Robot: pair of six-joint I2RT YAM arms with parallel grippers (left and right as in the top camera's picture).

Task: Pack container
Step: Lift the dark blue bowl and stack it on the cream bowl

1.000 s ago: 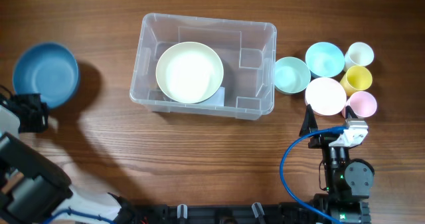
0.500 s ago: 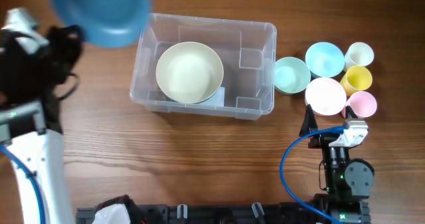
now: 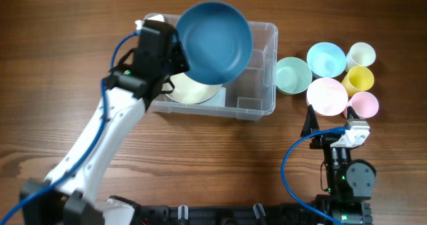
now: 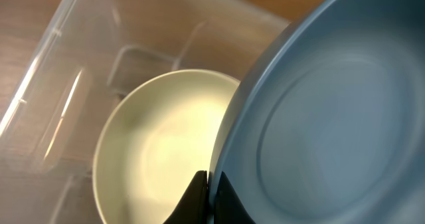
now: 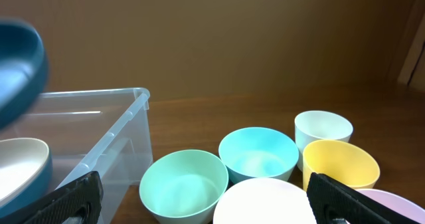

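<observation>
I will next lower my left gripper until the blue bowl sits in the cream bowl (image 3: 193,93) (image 4: 159,144) and let go of the blue bowl's rim there, because the cream bowl is open and empty below.
The clear plastic container (image 3: 261,65) stands at the table's middle back with a cream bowl (image 3: 193,93) inside. My left gripper (image 3: 175,59) is shut on the rim of a large blue bowl (image 3: 215,41) and holds it above the container, over the cream bowl. In the left wrist view the two fingers pinch the blue bowl's (image 4: 332,124) rim, with the cream bowl (image 4: 159,144) below. My right gripper (image 3: 328,123) is open and empty, near the table's front right. The container's corner (image 5: 119,127) shows in the right wrist view.
Right of the container stand a mint bowl (image 3: 293,75), a light blue bowl (image 3: 326,58), a pink-white bowl (image 3: 327,95), a white cup (image 3: 361,53), a yellow cup (image 3: 358,79) and a pink cup (image 3: 364,104).
My left arm has swung the blue bowl from the far left of the table up and to the right, until it is over the container. The right arm has not moved.
</observation>
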